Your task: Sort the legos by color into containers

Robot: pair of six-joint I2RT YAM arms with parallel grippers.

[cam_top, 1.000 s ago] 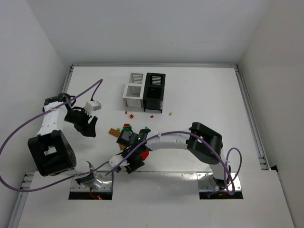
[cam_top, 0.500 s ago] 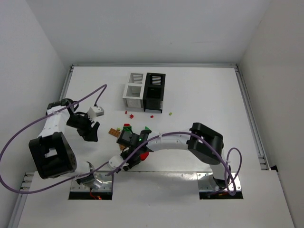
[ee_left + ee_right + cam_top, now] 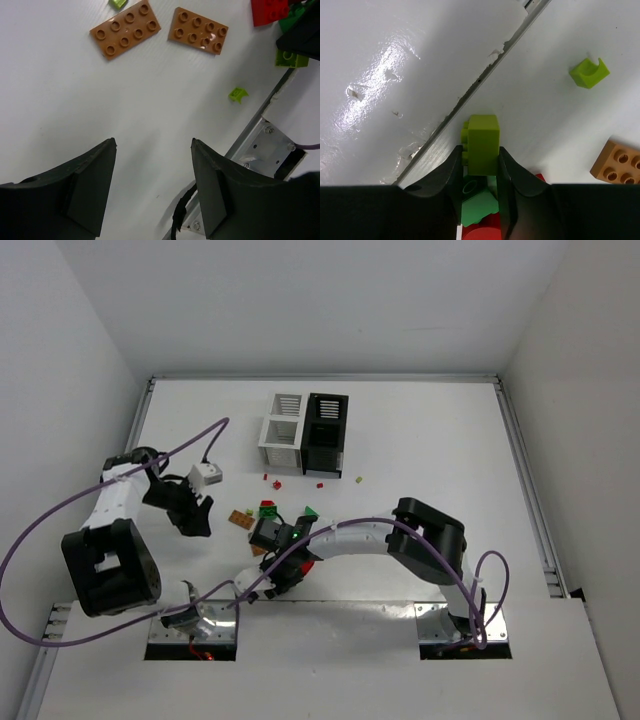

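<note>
The black bin is outward of the yellow-green brick, so my right gripper should rise next and carry the held brick outward over the bin's far section [image 3: 328,408] to let it go.
My right gripper [image 3: 481,150] is shut on a yellow-green brick [image 3: 483,142], low over the table's near edge; a green brick [image 3: 478,206] and a red one [image 3: 482,230] lie under its fingers. In the top view it [image 3: 280,576] sits left of a red brick [image 3: 305,562]. My left gripper [image 3: 154,146] is open and empty, short of two orange-brown plates [image 3: 125,28] [image 3: 199,30]; in the top view it [image 3: 191,517] is left of them [image 3: 240,518]. Two white bins [image 3: 281,430] and the black bin [image 3: 325,432] stand at the back.
Small red studs [image 3: 271,480], a red stud [image 3: 319,484] and a yellow-green one [image 3: 359,480] lie before the bins. A green brick [image 3: 310,511] and a green-red pair [image 3: 268,508] lie mid-table. A yellow-green clip [image 3: 590,73] and the metal base plate [image 3: 265,145] are near.
My left gripper has moved right and nearer, toward the orange-brown plates. My right gripper has stayed almost in place, moving slightly down to the table as it closed.
</note>
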